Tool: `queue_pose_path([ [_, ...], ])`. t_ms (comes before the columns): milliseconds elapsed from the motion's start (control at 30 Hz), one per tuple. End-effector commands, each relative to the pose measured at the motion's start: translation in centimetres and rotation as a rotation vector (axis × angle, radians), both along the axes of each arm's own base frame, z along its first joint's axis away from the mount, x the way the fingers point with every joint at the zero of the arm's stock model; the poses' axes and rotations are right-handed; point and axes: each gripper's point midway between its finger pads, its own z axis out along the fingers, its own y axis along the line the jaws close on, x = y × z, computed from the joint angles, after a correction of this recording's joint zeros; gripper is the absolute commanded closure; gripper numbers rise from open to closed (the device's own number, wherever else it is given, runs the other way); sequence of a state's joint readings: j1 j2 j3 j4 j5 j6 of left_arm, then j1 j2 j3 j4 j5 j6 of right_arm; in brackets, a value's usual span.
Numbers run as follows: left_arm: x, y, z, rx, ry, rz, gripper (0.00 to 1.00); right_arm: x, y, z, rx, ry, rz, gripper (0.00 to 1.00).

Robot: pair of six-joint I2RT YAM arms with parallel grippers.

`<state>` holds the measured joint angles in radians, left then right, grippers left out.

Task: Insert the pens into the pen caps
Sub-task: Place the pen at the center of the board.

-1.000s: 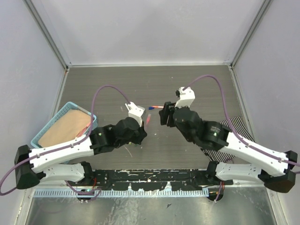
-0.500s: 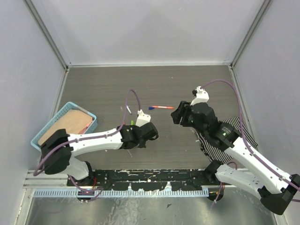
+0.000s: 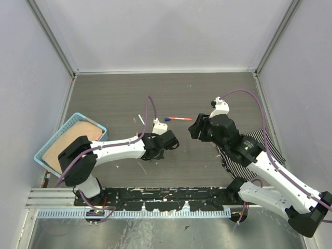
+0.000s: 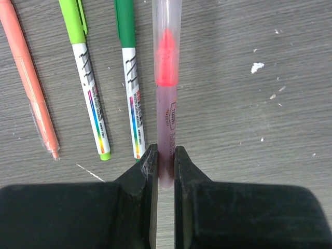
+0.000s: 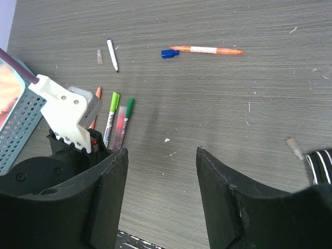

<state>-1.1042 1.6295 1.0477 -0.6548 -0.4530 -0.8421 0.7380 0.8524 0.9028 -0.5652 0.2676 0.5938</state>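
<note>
My left gripper will lower the pink pen beside the dark green pen next and then open, because the pink pen's tip is inside the clear cap.
My left gripper (image 4: 166, 155) is shut on the rear end of a pink pen (image 4: 166, 104) whose pink tip shows inside a clear cap. Left of it a dark green pen (image 4: 129, 78), a light green pen (image 4: 88, 78) and a salmon pen (image 4: 31, 83) lie on the table. In the top view the left gripper (image 3: 165, 141) is left of centre and my right gripper (image 3: 196, 129) faces it. The right gripper (image 5: 161, 153) is open and holds nothing. An orange pen (image 5: 207, 50) lies farther back with a blue cap (image 5: 166, 53) at its end.
A thin white pen (image 5: 111, 54) and a small clear cap (image 5: 99, 57) lie at the back left. Another clear cap (image 5: 293, 148) lies beside the striped cloth (image 3: 264, 145). A blue basket (image 3: 52, 145) stands at the left edge.
My right gripper has drawn back to the right, away from the orange pen, which now lies on the table. The left arm has swung right, its gripper still shut on the pink pen.
</note>
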Motion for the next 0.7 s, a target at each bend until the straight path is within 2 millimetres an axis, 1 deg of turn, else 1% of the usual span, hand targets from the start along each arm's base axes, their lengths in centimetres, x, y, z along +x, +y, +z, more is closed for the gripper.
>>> queue_pose_path([
  [0, 0.9, -1.3, 0.1, -0.038, 0.005, 0.007, 0.99, 0.4, 0.2, 0.8, 0.016, -0.028, 0.004, 0.40],
  [300, 0.7, -2.0, -1.2, -0.042, 0.041, 0.000, 0.95, 0.5, 0.3, 0.2, -0.006, -0.018, 0.005, 0.40],
  [533, 1.1, -2.2, -1.8, -0.041, 0.050, 0.005, 0.95, 0.7, 0.4, 0.0, -0.012, -0.013, 0.008, 0.40],
  [667, 1.1, -2.2, -2.0, -0.039, 0.055, 0.001, 0.91, 0.6, 0.5, -0.3, -0.019, -0.008, 0.013, 0.40],
])
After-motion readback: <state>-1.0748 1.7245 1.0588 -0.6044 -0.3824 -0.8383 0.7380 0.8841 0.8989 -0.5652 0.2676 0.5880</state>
